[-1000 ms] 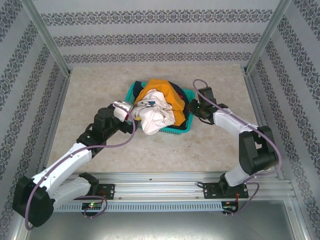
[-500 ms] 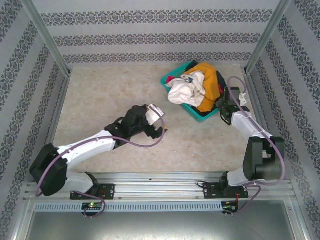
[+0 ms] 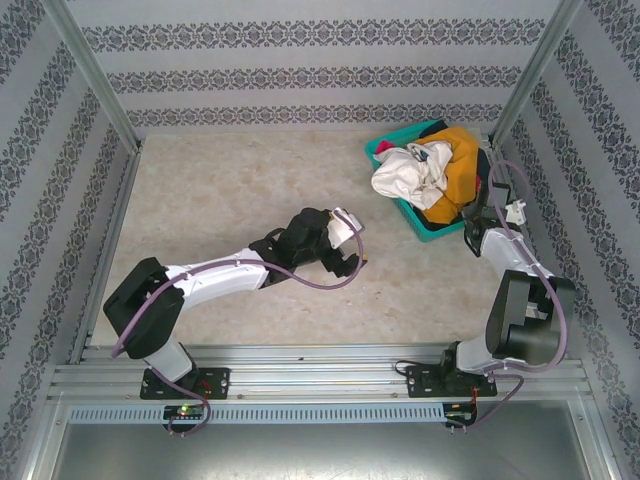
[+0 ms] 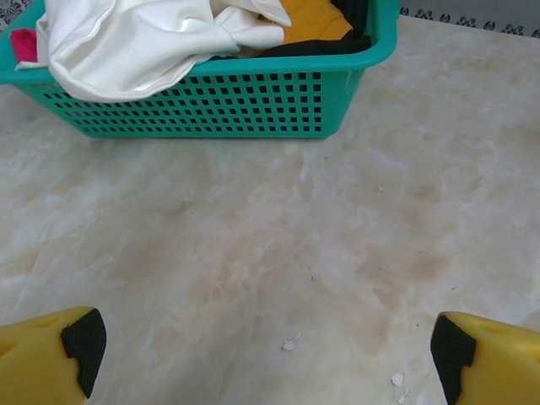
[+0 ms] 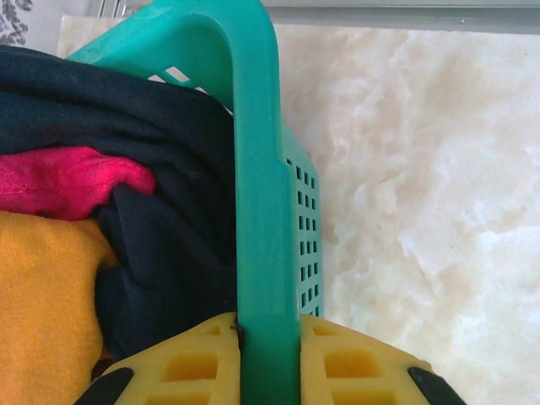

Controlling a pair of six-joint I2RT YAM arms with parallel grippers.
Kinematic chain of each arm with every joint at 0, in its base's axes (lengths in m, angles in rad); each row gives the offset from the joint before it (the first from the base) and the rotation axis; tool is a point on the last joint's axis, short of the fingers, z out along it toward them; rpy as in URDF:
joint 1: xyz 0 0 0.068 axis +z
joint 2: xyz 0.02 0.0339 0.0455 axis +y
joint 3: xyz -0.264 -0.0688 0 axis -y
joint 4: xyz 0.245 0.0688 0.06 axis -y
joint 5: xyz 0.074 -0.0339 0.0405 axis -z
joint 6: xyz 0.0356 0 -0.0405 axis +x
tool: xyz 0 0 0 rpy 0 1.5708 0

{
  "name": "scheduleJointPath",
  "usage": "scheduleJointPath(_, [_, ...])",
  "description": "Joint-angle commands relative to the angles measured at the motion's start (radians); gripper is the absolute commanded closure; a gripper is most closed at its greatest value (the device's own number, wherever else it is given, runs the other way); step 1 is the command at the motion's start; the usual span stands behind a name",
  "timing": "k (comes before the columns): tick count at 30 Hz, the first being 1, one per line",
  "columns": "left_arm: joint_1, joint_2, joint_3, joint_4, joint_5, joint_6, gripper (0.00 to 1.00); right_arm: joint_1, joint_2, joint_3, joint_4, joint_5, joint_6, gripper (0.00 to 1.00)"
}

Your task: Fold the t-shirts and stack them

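Next, my right gripper pushes the basket's rim it holds outward and toward the side, then releases it. The table's far corner there has a gap beside the basket (image 3: 416, 222).
The t-shirts lie piled in a teal mesh basket (image 3: 416, 222) at the far right of the table. A cream-white t-shirt (image 3: 406, 178) hangs over the basket's left rim, with a mustard-yellow one (image 3: 455, 172) beside it. In the right wrist view, a dark shirt (image 5: 160, 219) presses against the basket rim (image 5: 266, 194), with a magenta one (image 5: 67, 181) and the mustard one (image 5: 42, 295) beyond it. My right gripper (image 5: 270, 359) is shut on that rim. My left gripper (image 4: 266, 354) is open over bare table, well short of the basket wall (image 4: 253, 105), with nothing between its fingers (image 4: 76, 346).
The basket stands close to the right-hand frame post (image 3: 520, 80) and side wall. The marble tabletop (image 3: 230, 200) stretches left and forward of the basket. Small white flecks (image 4: 289, 344) lie on the table near my left gripper.
My right gripper has dragged the basket from the table's middle to the far right corner. My left arm has left the basket and swung right across the table's middle, still open.
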Motion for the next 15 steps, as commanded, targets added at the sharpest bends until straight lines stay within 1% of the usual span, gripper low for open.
scheduleJointPath(1, [-0.012,0.011,0.036,0.049,0.02,-0.025,0.0,-0.042,0.003,-0.006,0.104,0.111,0.087,1.0])
scheduleJointPath(6, [-0.013,0.023,0.033,0.057,0.025,-0.043,0.0,-0.085,0.04,-0.008,0.139,0.1,0.114,1.0])
scheduleJointPath(12, [-0.015,0.054,0.052,0.073,0.058,-0.065,0.0,-0.091,0.087,0.009,0.156,0.104,0.158,1.0])
scheduleJointPath(15, [-0.015,0.07,0.051,0.127,0.061,-0.105,0.0,-0.096,0.118,0.032,0.162,0.108,0.163,1.0])
